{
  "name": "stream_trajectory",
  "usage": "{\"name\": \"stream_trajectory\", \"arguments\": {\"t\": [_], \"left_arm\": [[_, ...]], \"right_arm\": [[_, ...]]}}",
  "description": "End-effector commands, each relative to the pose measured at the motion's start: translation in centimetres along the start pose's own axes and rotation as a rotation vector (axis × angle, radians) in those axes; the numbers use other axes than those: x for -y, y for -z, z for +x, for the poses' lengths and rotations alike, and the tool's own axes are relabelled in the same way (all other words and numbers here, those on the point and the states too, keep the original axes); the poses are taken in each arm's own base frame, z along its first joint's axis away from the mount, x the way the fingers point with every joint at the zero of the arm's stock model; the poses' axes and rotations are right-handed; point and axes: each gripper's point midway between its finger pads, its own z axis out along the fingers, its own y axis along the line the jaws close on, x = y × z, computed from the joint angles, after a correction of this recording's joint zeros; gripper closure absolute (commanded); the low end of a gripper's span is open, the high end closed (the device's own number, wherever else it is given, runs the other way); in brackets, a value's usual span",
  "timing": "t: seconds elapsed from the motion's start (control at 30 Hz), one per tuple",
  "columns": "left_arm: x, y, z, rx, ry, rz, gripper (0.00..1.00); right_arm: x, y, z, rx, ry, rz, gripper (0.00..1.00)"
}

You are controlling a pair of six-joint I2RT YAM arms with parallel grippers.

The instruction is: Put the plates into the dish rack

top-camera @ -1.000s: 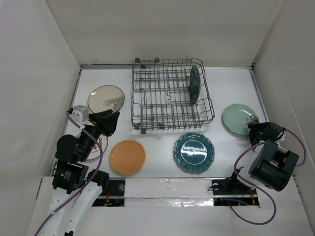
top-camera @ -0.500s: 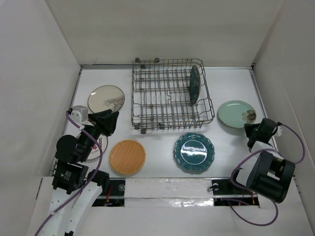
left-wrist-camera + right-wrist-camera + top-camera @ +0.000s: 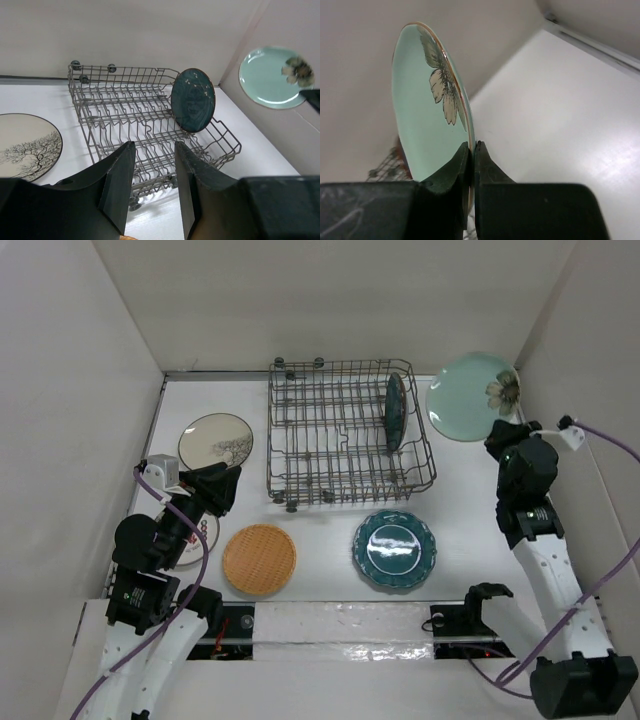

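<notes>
I will swing my right gripper left in the top view to the empty slots beside the dark teal plate, then lower and release the pale mint plate.
My right gripper is shut on the rim of the pale mint plate with a flower. It holds the plate up on edge, off the table, by the right far corner of the dish rack. A dark teal plate stands upright in the rack's right side. On the table lie the scalloped teal plate, the orange woven-look plate and the cream tree plate. My left gripper hangs open and empty, left of the rack.
A white plate with red marks lies mostly hidden under my left arm. White walls close in the table at the left, back and right; the right wall is close behind the raised plate.
My right gripper closed on the mint plate's rim and lifted it from the table, up and back toward the rack's far right corner. The left arm has not moved.
</notes>
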Motion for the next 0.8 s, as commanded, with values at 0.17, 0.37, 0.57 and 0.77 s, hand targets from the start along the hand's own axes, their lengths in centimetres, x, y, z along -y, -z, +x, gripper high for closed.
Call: {"name": "stream_trajectory", "arguments": {"t": [0.17,0.37,0.57,0.77], "left_arm": [[0.2,-0.2,-1.5,0.046,-0.016,0.004,0.66],[0.0,-0.2,-1.5,0.046,-0.016,-0.004,0.66],[0.0,-0.2,-1.5,0.047,-0.017,-0.006,0.66],[0.0,-0.3,-1.4,0.043,-0.017,-0.004,0.66]], "right_arm": [[-18.4,1.7,-5.3,0.133,0.208,-0.284,1.0],[-24.2,-0.9,1.3,0.017,0.549,-0.175,1.0],[-25.9,-2.9,3.9,0.036,0.727,-0.078,1.0],[-25.4,-4.7,7.9,0.017,0.893,0.008,1.0]]}}
